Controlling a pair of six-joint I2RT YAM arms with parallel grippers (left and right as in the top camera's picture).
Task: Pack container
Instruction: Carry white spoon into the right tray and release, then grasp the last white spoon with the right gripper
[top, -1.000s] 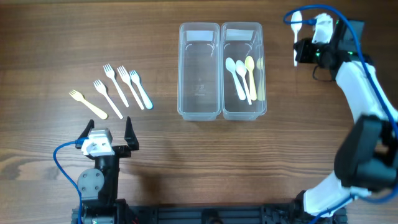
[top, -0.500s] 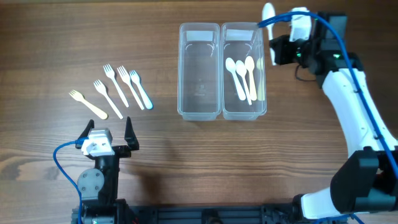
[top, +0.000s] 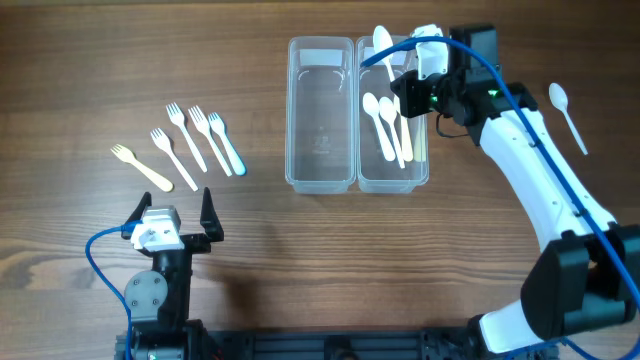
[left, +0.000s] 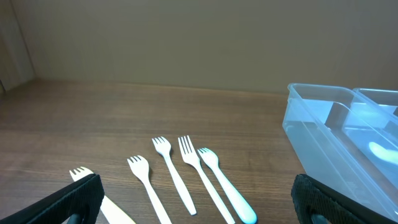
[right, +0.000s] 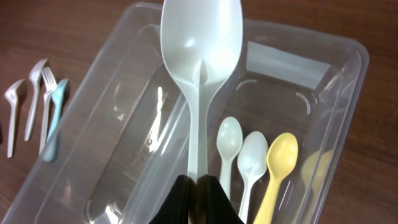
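The right gripper brings the white spoon down toward the tub's far bottom (top: 368, 80) (right: 241, 96) beside the middle divider next. It releases the spoon's handle there, because other spoons leave that spot free.
The clear twin container (top: 322, 180) stands at the table's middle, its left tub empty. Its right tub (top: 418, 175) holds several spoons (top: 388, 125), white and yellow; they also show in the right wrist view (right: 252, 165). My right gripper (top: 408, 82) is shut on the handle of a white spoon (top: 381, 42) and holds it above the right tub's far end; the spoon's bowl (right: 201, 34) points up in the right wrist view. My left gripper (top: 170, 215) is open and empty near the front left, just short of several forks (top: 190, 140), which also show in the left wrist view (left: 186, 174).
Another white spoon (top: 566, 112) lies on the table at the far right. A yellowish fork (top: 140, 165) lies leftmost of the forks, and one fork has a blue handle (top: 230, 152).
My right arm has swung left from the far right of the table, carrying the white spoon to above the right tub. The left arm has not moved.
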